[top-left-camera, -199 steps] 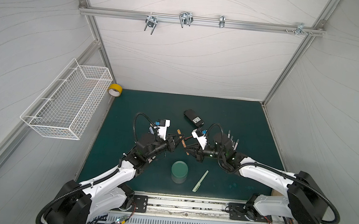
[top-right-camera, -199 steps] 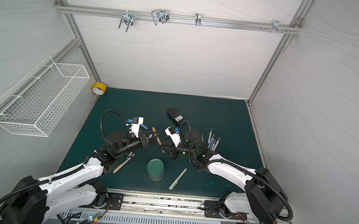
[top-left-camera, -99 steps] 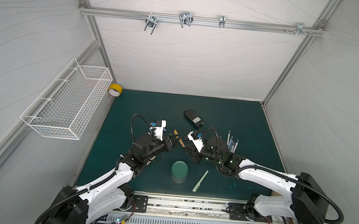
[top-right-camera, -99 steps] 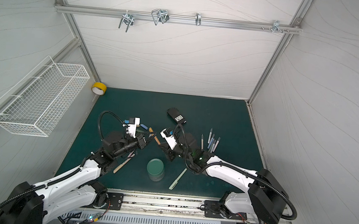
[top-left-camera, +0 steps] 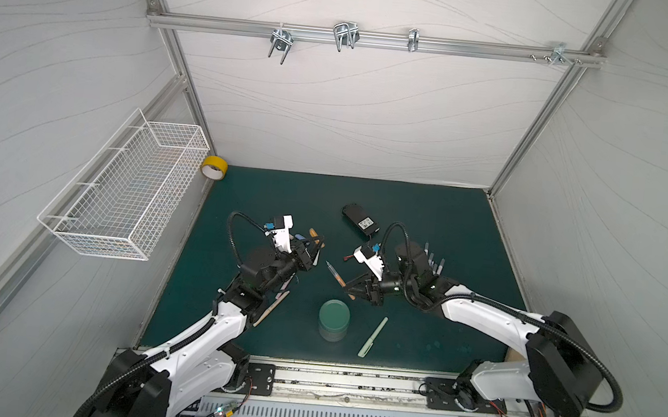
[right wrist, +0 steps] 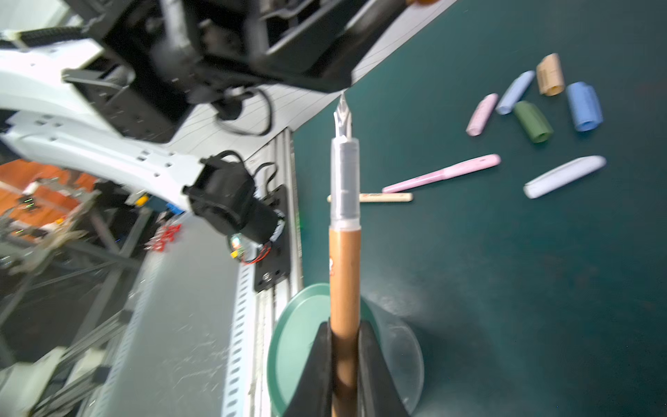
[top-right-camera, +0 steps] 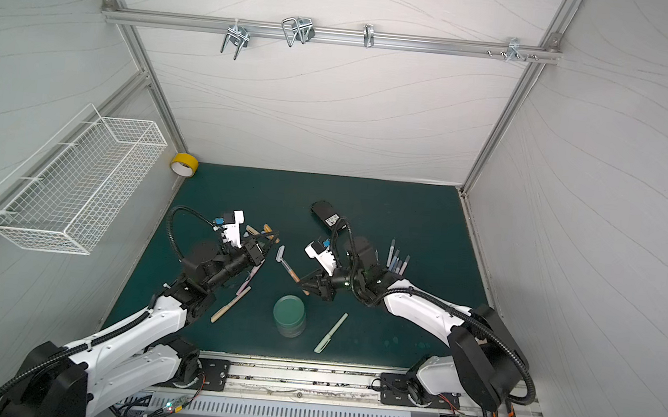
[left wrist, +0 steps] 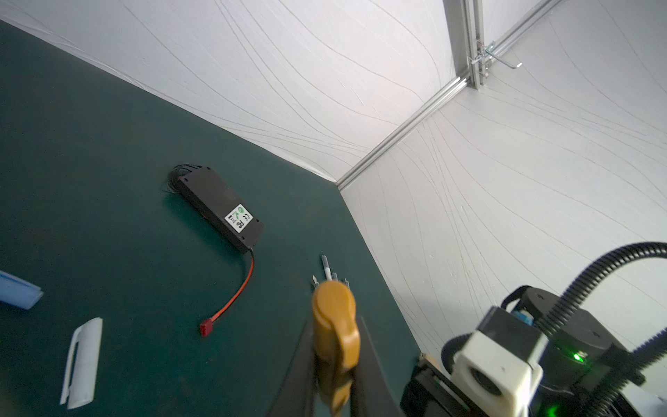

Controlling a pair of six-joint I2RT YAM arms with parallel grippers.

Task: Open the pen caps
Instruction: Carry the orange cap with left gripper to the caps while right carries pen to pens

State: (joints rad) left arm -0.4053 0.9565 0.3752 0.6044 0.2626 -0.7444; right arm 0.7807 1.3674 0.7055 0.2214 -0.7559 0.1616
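Note:
The tan pen cap (left wrist: 334, 325) is off its pen, so my left gripper will next tilt down, lower it to the mat beside the green cap and release it.
My left gripper (left wrist: 335, 325) is shut on a tan pen cap (left wrist: 334, 325), pulled free of its pen and held above the mat. My right gripper (right wrist: 344, 325) is shut on the tan pen (right wrist: 344, 252), whose bare nib points toward the left gripper (top-left-camera: 317, 244). In both top views that pen (top-left-camera: 336, 276) (top-right-camera: 291, 270) slants up from the right gripper (top-left-camera: 351, 288). Several loose pen caps (right wrist: 533, 121) lie beyond the left gripper, and a white cap (left wrist: 81, 361) lies apart from them. A pale green capped pen (top-left-camera: 372, 336), a tan one (top-left-camera: 270, 308) and a pink one (right wrist: 444, 173) lie on the mat.
A round green lidded container (top-left-camera: 333, 320) stands just below the right gripper. A black battery pack (top-left-camera: 358, 218) with a red wire lies at the back. Several uncapped pens (top-left-camera: 433, 263) lie behind the right arm. A yellow tape roll (top-left-camera: 214, 166) and a wire basket (top-left-camera: 125, 189) are at the left.
The two grippers, close together a second ago, have drawn apart. The left has gone left with the tan cap, the right toward the front with the pen, its nib now bare.

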